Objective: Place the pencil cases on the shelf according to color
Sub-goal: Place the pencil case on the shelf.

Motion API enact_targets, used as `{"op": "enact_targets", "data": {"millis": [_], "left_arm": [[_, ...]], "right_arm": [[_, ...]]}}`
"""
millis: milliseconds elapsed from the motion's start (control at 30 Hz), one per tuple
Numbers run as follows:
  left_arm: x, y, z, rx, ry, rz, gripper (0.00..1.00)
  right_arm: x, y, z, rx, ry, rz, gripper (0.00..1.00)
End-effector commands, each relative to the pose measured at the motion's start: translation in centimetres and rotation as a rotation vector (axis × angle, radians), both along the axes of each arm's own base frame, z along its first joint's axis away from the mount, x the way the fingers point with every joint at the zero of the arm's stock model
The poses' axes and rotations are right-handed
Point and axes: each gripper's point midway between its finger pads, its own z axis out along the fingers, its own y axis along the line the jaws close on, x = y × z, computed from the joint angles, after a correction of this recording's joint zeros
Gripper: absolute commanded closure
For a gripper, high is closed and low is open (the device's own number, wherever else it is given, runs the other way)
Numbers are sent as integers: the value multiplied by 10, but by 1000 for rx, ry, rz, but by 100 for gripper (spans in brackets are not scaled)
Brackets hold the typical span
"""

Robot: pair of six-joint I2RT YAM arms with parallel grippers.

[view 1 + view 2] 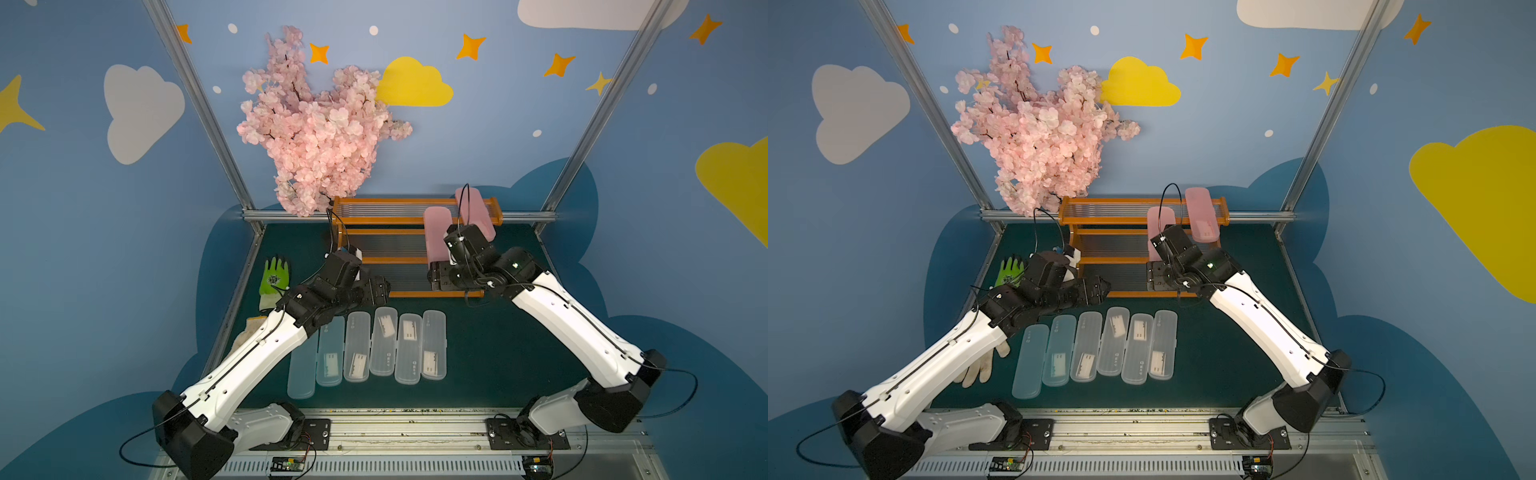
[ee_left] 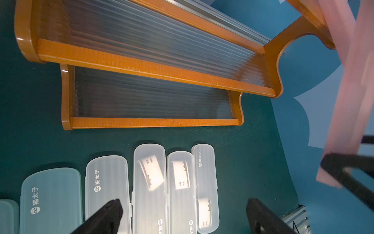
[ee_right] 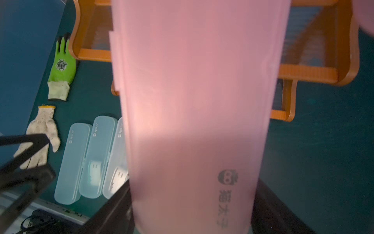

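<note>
My right gripper moves outward next and releases its case's near end, since the shelf's free top level (image 1: 436,203) beside the other pink case lies outward of it.
My right gripper (image 3: 192,202) is shut on the lower end of a pink pencil case (image 3: 194,101), which stands steeply tilted over the right part of the shelf (image 1: 386,220) in both top views (image 1: 436,232) (image 1: 1158,224). A second pink case (image 1: 478,208) lies on the top tier at the right, sticking out over its front rail. Two pale blue cases (image 1: 330,353) and several clear ones (image 1: 384,340) lie side by side on the green mat in front of the shelf. My left gripper (image 2: 183,204) hangs open above the far ends of the clear cases, holding nothing.
A green glove (image 1: 274,282) and a beige glove (image 3: 43,129) lie left of the row, near the mat's left edge. A pink blossom branch (image 1: 316,124) hangs over the shelf's back left corner. Metal frame posts stand at both back corners.
</note>
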Motion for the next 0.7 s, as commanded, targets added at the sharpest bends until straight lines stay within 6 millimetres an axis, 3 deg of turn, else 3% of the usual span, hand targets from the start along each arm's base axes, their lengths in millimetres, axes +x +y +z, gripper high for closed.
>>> {"op": "enact_targets", "data": {"millis": [0,167,300,667], "left_arm": [[5,-3,3,3,-15,-19,0],[2,-4,-8,7,-1,-30,0],[-3,-2,-21,14,24,-32,0],[-23,11,-53,-17,73,4,0]], "right_arm": [[21,1,12,-41,-25,47,28],[66,-2,15,-43,-8,-9,27],[90,-2,17,-66,-8,-33,26],[116,1,19,-17,-4,-70,21]]}}
